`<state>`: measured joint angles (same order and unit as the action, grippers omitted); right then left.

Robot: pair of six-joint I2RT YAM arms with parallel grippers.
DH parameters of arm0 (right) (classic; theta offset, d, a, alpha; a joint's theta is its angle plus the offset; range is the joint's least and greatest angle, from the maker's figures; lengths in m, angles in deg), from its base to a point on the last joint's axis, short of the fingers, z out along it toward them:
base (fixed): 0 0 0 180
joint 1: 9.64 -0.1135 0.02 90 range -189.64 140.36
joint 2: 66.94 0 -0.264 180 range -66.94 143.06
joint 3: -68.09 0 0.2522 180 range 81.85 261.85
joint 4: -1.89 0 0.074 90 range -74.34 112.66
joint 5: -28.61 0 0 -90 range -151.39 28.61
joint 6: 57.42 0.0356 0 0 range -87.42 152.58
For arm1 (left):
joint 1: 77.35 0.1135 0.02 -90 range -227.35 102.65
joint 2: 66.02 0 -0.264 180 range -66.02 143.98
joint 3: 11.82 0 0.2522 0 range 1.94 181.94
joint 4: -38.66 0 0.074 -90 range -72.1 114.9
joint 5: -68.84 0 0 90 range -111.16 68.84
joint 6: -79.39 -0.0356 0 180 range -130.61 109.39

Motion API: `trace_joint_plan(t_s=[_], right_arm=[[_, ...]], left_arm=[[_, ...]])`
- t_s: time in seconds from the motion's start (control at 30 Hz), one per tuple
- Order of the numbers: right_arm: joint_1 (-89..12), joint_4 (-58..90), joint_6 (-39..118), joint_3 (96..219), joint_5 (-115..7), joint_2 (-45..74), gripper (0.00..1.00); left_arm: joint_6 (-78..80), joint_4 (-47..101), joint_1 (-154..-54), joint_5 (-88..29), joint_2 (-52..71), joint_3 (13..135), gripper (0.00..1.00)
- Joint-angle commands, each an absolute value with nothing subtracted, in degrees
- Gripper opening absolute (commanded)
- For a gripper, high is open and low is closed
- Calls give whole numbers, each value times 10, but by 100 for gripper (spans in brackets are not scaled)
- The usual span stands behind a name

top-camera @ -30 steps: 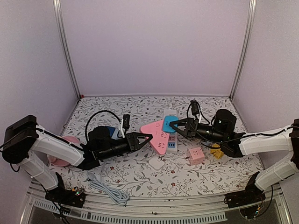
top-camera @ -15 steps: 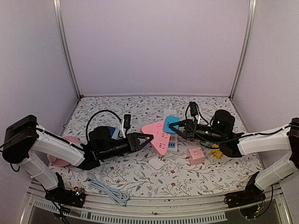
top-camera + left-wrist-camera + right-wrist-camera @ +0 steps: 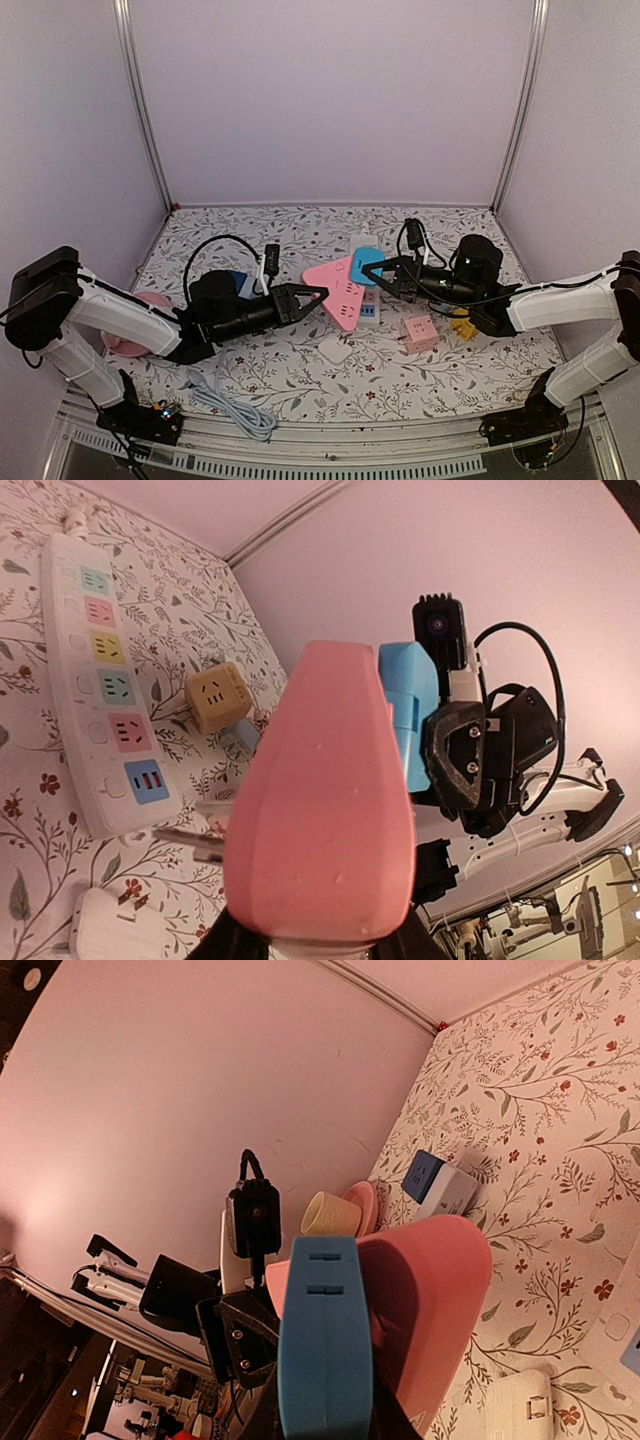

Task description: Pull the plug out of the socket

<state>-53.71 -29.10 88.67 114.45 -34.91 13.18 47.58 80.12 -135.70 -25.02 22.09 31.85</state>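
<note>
The socket hangs above the table, so my left gripper will next pull it off the plug, lower it to the table (image 3: 322,318) (image 3: 30,795) beside the power strip and release it.
A pink, rounded triangular socket (image 3: 335,285) is held above the table with a blue plug (image 3: 365,265) seated in its right end. My left gripper (image 3: 312,297) is shut on the socket's left corner. From the right, my right gripper (image 3: 378,268) is shut on the plug. In the left wrist view the socket (image 3: 320,810) fills the centre, with the plug (image 3: 410,715) behind it against the right gripper's fingers (image 3: 465,755). The right wrist view has the plug (image 3: 322,1340) between my fingers, pressed against the socket (image 3: 430,1300).
A white power strip (image 3: 365,305) with coloured outlets lies under the held pair. A pink cube (image 3: 419,333), a yellow cube (image 3: 462,325) and a white adapter (image 3: 336,349) lie nearby. A pink plate (image 3: 140,320) and a coiled white cable (image 3: 230,405) are at the left front.
My right gripper's jaws have closed onto the blue plug. The left arm and the pink socket have stayed where they were.
</note>
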Motion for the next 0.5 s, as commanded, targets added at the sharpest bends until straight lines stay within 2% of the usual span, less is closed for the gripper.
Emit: trace_joint_plan(t_s=[0.0, 0.47], right_arm=[[-536, -352, 892, 1152, -318, 137, 4], [-536, -434, 899, 1142, -284, 127, 3]], left_arm=[[472, 820, -1366, -245, 216, 329, 0], [492, 771, -1365, -208, 218, 330, 0]])
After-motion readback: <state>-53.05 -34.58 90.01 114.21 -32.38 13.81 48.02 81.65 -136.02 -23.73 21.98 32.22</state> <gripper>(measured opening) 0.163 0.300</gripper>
